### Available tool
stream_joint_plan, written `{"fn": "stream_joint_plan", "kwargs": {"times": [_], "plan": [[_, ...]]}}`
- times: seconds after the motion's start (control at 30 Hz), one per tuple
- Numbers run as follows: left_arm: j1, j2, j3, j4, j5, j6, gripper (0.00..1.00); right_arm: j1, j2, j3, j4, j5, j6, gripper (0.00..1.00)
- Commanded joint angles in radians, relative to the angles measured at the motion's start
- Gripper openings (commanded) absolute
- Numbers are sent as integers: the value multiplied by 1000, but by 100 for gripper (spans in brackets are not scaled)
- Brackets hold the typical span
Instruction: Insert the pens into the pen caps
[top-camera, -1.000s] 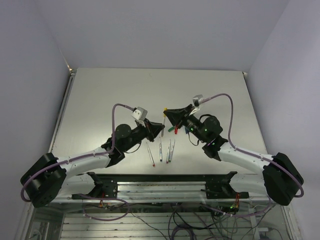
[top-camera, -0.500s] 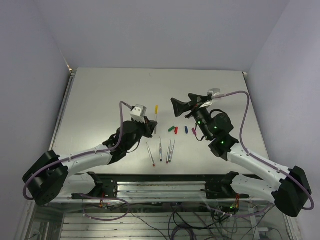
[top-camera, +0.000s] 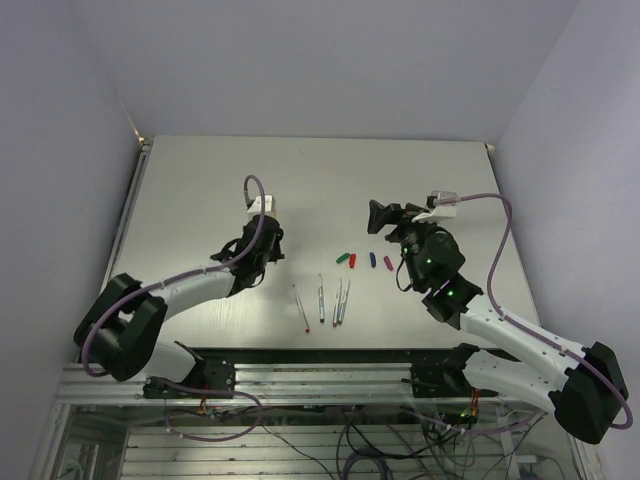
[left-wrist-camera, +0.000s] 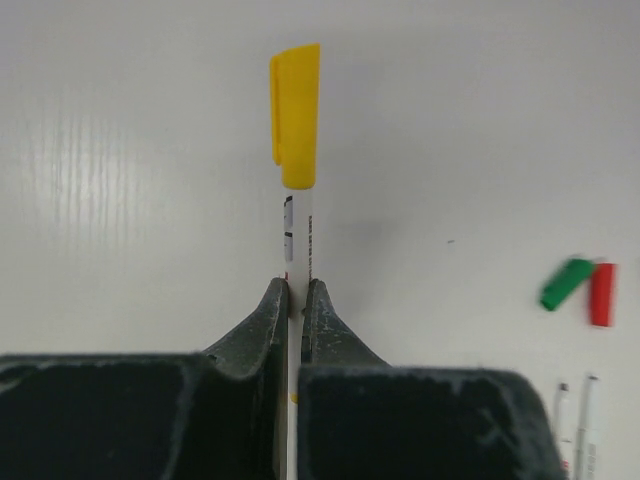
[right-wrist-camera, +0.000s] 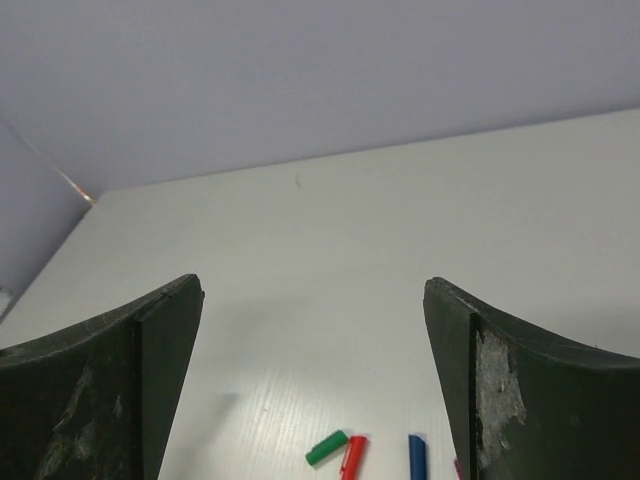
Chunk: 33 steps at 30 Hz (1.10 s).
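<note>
My left gripper will go down toward the table below it and let go of the thin white pen.
My left gripper (left-wrist-camera: 296, 285) is shut on a thin white pen (left-wrist-camera: 298, 235). The pen points away from the wrist and its far end sits inside the yellow pen cap (left-wrist-camera: 297, 115). In the top view the left gripper (top-camera: 268, 243) is left of the table's middle, and its wrist hides that pen. The green (top-camera: 343, 257), red (top-camera: 352, 260), blue (top-camera: 373, 260) and purple (top-camera: 388, 263) pen caps lie in a row on the table. Several bare pens (top-camera: 321, 298) lie just in front of them. My right gripper (top-camera: 380, 215) hangs open and holds nothing, above and behind the caps (right-wrist-camera: 327, 447).
The white table (top-camera: 200, 180) has a grey wall behind it and walls on both sides. Both arm bases stand on the metal frame (top-camera: 320, 365) at the near edge. The loose pens and caps lie between the two arms.
A second ago both grippers met at the table's middle with the yellow cap on the pen. My right gripper has opened and drawn back right. My left has carried the capped pen to the left.
</note>
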Motion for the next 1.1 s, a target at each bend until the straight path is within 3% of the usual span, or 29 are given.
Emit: {"fn": "stream_joint_plan", "kwargs": {"times": [0.0, 0.4, 0.57, 0.9, 1.07], "plan": [[30, 69, 64, -112, -12, -22, 7, -3, -10, -26, -38, 84, 16, 90], [70, 247, 140, -122, -31, 11, 8, -4, -12, -65, -42, 116, 49, 85], [80, 315, 182, -139, -25, 22, 31, -5, -13, -76, -38, 118, 54, 85], [82, 353, 195, -124, -24, 24, 46, -5, -2, -80, -31, 118, 56, 84], [82, 342, 211, -132, -31, 35, 60, -5, 5, -78, -24, 115, 57, 84]]}}
